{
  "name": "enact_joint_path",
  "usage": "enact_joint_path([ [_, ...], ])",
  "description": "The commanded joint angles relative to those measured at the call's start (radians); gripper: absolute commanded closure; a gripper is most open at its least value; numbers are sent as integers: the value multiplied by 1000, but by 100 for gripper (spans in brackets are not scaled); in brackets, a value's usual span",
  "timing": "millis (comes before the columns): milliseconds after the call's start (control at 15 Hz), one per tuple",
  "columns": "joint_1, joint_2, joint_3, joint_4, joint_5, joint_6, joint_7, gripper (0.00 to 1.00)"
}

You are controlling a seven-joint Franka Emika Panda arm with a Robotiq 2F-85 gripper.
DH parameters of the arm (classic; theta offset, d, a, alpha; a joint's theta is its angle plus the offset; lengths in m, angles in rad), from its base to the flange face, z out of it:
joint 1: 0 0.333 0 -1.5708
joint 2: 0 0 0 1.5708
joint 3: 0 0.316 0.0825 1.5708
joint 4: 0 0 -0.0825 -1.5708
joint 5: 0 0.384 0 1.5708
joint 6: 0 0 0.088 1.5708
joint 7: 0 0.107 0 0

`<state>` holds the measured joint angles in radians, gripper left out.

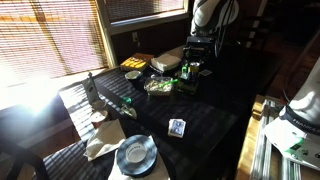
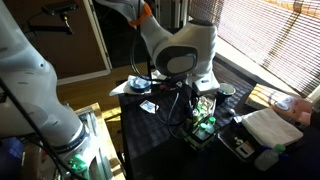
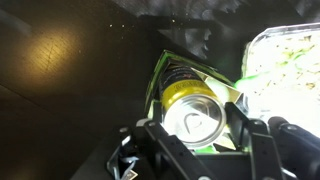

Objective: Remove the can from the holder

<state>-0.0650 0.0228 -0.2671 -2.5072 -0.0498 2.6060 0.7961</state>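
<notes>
The holder still surrounds the can (image 3: 193,103), so the robot's gripper will next lift the can up, move toward the small card and lower to let go of it on the bare tabletop.
In the wrist view a yellow can (image 3: 193,103) with a silver top stands in a green holder (image 3: 161,68) on the dark table. My gripper (image 3: 197,128) has one finger on each side of the can, and both press against its upper rim. The can's lower part is still inside the holder. In both exterior views the gripper (image 1: 190,62) (image 2: 203,100) is lowered over the holder (image 2: 205,124) near the table's far end. The can itself is visible beneath the gripper in one of these views.
A clear plastic tub of pale food sits right beside the holder and also shows in an exterior view (image 1: 160,86). A plate (image 1: 135,153), a small card (image 1: 176,127), a bottle (image 1: 90,90) and a stack of napkins (image 1: 167,62) stand on the table.
</notes>
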Motion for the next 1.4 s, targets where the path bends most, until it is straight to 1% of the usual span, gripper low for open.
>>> enact_joint_path([
  [0,-39,-124,45,4,-47,-95,21,62],
  [467,-73,-245,146,12,-46,-206,9,62],
  [667,-61,-283,190,7,-30,-277,-19,62],
  [800,-46,-293,218,-2,-13,-298,-45,62],
  [867,-39,-295,232,-8,-8,-295,-53,62],
  [1000,-28,-278,255,-23,2,-246,-66,62],
  [1333,-9,-197,282,-68,6,-115,-88,62],
])
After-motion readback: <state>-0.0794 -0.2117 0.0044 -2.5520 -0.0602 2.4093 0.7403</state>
